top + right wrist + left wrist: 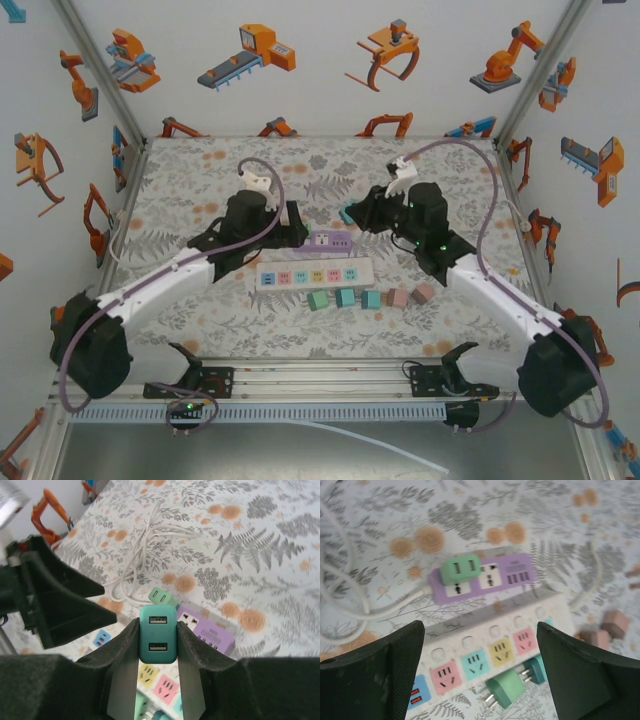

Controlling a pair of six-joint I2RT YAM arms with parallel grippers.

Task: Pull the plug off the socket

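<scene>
The teal USB plug hangs clear of any socket, so I will next move my right gripper back and down to the bare tabletop by the pink plugs and release.
A purple power strip [331, 240] lies at mid-table, and a light green plug [461, 569] is seated in its left socket [163, 596]. My right gripper [158, 628] is shut on a teal two-port USB plug [158, 640], held in the air above the purple strip [210, 630] and clear of any socket. In the top view this teal plug [347, 213] hangs at the right gripper [354, 214], just behind the strip. My left gripper [478, 630] is open and empty, hovering over the white strip [495, 647]; it sits left of the purple strip [293, 222].
A white multi-colour power strip [313, 275] lies in front of the purple one. Several loose plugs [371, 298] lie in a row before it, green [512, 687] and teal [538, 667] ones nearest. Pink plugs [615, 622] rest to the right. A white cable [145, 555] coils behind.
</scene>
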